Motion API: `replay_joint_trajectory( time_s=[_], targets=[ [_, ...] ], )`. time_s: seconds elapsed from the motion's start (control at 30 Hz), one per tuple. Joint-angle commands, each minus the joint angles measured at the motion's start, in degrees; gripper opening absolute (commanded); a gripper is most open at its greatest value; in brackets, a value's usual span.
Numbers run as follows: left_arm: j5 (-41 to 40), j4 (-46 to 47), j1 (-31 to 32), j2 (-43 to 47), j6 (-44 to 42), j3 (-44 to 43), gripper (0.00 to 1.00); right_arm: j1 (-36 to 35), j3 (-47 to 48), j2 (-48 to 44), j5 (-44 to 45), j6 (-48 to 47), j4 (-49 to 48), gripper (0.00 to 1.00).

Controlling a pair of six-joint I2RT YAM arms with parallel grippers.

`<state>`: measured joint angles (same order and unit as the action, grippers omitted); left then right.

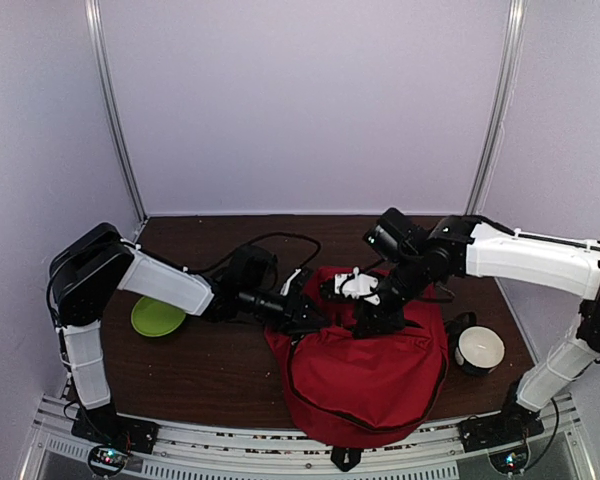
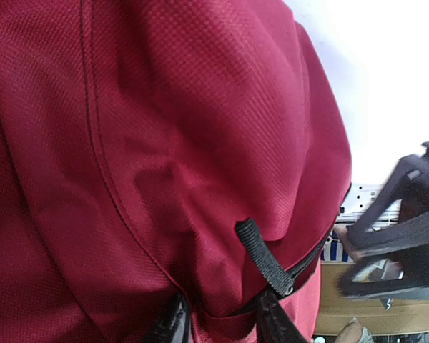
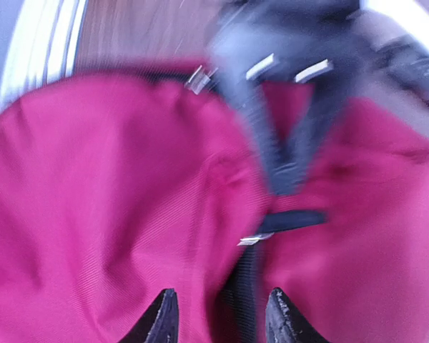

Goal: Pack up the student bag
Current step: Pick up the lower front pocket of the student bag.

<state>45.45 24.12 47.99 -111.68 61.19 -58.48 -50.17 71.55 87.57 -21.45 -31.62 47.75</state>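
My right gripper turns and moves next toward my left gripper's closed fingers, then lowers to the black pull tab (image 3: 294, 221) beside them.
The student bag (image 1: 365, 380), a large red backpack with black zippers, lies at the table's front middle. My left gripper (image 1: 302, 310) sits at the bag's upper left edge. In the left wrist view a fold of red fabric (image 2: 222, 314) fills the gap between its fingers, just below a black zipper pull (image 2: 263, 257), so the left gripper (image 2: 224, 323) is shut on the bag. My right gripper (image 1: 368, 318) hovers over the bag's top. The blurred right wrist view shows this gripper (image 3: 222, 323) open, its fingers astride a black zipper strip (image 3: 247, 286) and red cloth (image 3: 93, 214).
A green plate (image 1: 157, 316) lies left of the bag under the left arm. A white bowl (image 1: 478, 348) stands at the bag's right. A black cable (image 1: 270, 245) loops at the back of the table. Grey walls close in on three sides.
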Motion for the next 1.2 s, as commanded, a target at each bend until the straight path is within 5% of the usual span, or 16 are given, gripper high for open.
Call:
replay_joint_trajectory(
  time_s=[0.0,0.3,0.57,1.17],
  targets=[
    [1.28,8.42,0.11,-0.20,2.21,1.68,0.32,4.44,7.81,3.88,-9.92,6.51,3.59,0.41],
    [1.04,13.44,0.10,0.14,4.46,4.17,0.25,6.36,12.28,15.90,-13.44,14.15,6.37,0.39],
    [0.95,14.73,0.09,0.16,4.88,4.53,0.24,7.19,11.71,19.07,-16.07,17.66,6.73,0.54],
    [0.65,17.13,0.09,1.00,5.78,6.79,0.21,10.19,14.25,21.70,-32.55,16.42,2.47,0.25]
  ],
)
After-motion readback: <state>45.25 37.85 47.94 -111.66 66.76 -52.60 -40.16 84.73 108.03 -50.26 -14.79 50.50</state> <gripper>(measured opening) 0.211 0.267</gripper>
